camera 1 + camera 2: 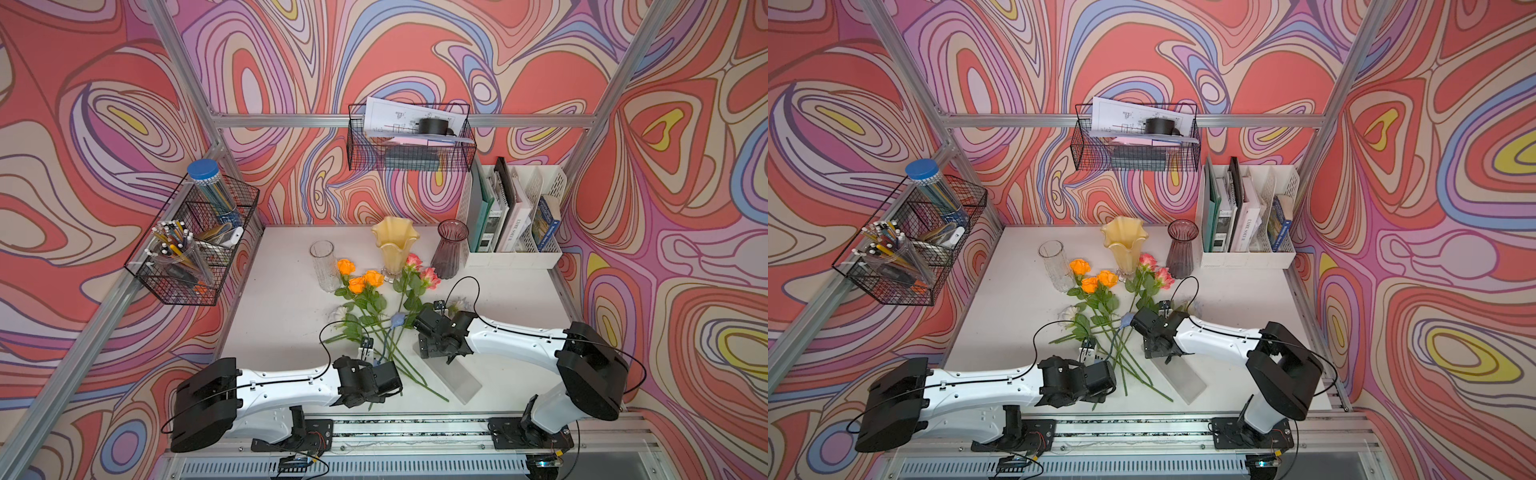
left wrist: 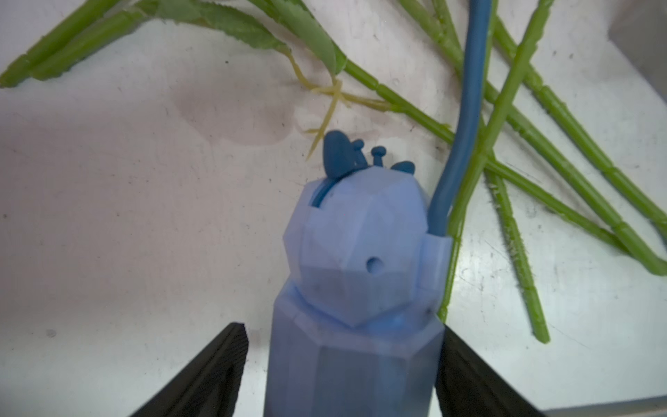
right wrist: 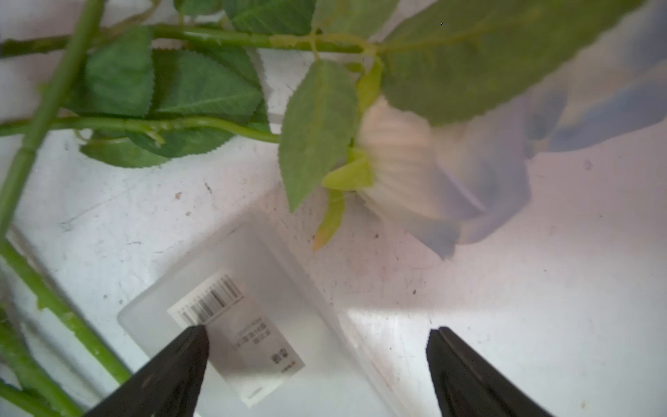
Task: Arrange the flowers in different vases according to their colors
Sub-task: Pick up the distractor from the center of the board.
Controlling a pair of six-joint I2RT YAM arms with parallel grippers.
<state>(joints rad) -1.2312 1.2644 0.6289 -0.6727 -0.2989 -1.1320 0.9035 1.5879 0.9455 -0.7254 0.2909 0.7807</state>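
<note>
My right gripper is above the frosted plastic box beside the stems, so next I will lower it over its barcode end (image 3: 237,323) and close across the box's width.
Three orange flowers (image 1: 357,284), two pink ones (image 1: 430,276) and a white one (image 1: 340,311) lie in a heap mid-table, stems (image 2: 563,112) crossing towards the front. Behind them stand the vases: clear cylinder (image 1: 324,262), yellow ruffled (image 1: 392,245), purple ribbed (image 1: 449,249), all without flowers. My left gripper (image 1: 380,359) (image 2: 343,326) is low over the stem ends, jaws open either side of a pale blue toy block (image 2: 361,252); one finger touches it, a gap shows at the other. My right gripper (image 1: 434,351) (image 3: 319,328) hangs open, holding nothing, near another white flower (image 3: 397,159).
A blue cord (image 2: 472,90) runs from the block across the stems to a small blue flower toy (image 1: 397,320). A frosted plastic box (image 1: 455,376) lies under the right gripper. A white file rack (image 1: 515,216) stands back right; wire baskets (image 1: 195,241) (image 1: 409,137) hang on the walls.
</note>
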